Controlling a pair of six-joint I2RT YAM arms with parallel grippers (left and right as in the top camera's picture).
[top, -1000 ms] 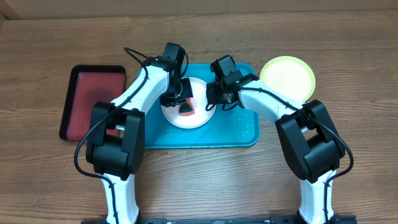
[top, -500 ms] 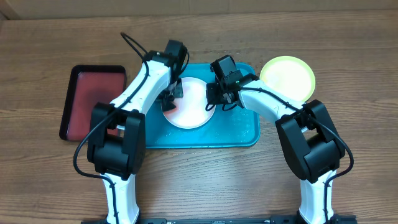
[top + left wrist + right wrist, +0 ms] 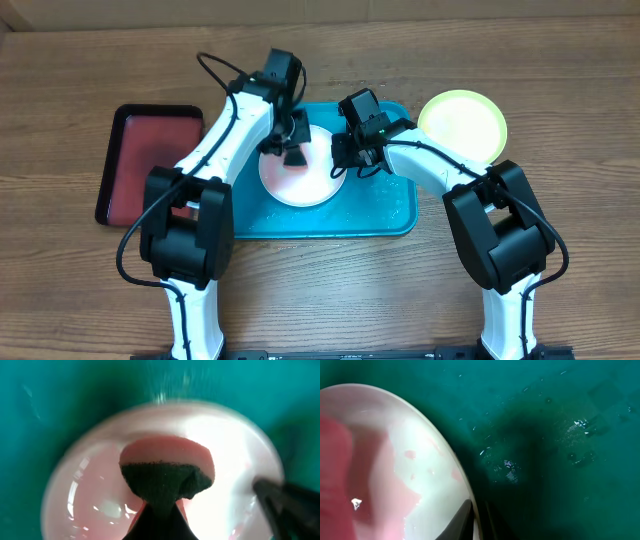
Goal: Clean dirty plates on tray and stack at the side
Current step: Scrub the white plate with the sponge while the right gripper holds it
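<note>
The sponge (image 3: 296, 157) should go up with my left gripper, across to the narrow dark-red tray (image 3: 152, 156) on the gripper's left in the overhead view, then down to be released there.
A white plate (image 3: 305, 185) with pink smears lies on the turquoise tray (image 3: 385, 212). My left gripper (image 3: 291, 148) is shut on a sponge (image 3: 296, 157) with a dark green scrub face and holds it above the plate. In the left wrist view the sponge (image 3: 165, 477) sits in the jaws (image 3: 162, 510) over the wet plate (image 3: 85, 490). My right gripper (image 3: 345, 160) is shut on the plate's right rim; the right wrist view shows the rim (image 3: 420, 450) between the fingers (image 3: 477, 517). A yellow-green plate (image 3: 462, 125) lies on the tabletop at the right. The mint-blue plate is out of view.
A narrow dark-red tray (image 3: 150, 165) with a black rim lies left of the turquoise tray. Water drops lie on the turquoise tray floor (image 3: 560, 460). Bare wood tabletop (image 3: 330, 290) runs along the front.
My left gripper has swept the sponge from the plate's middle to its left side and lifted it off the plate. The right gripper and the plate have stayed put.
</note>
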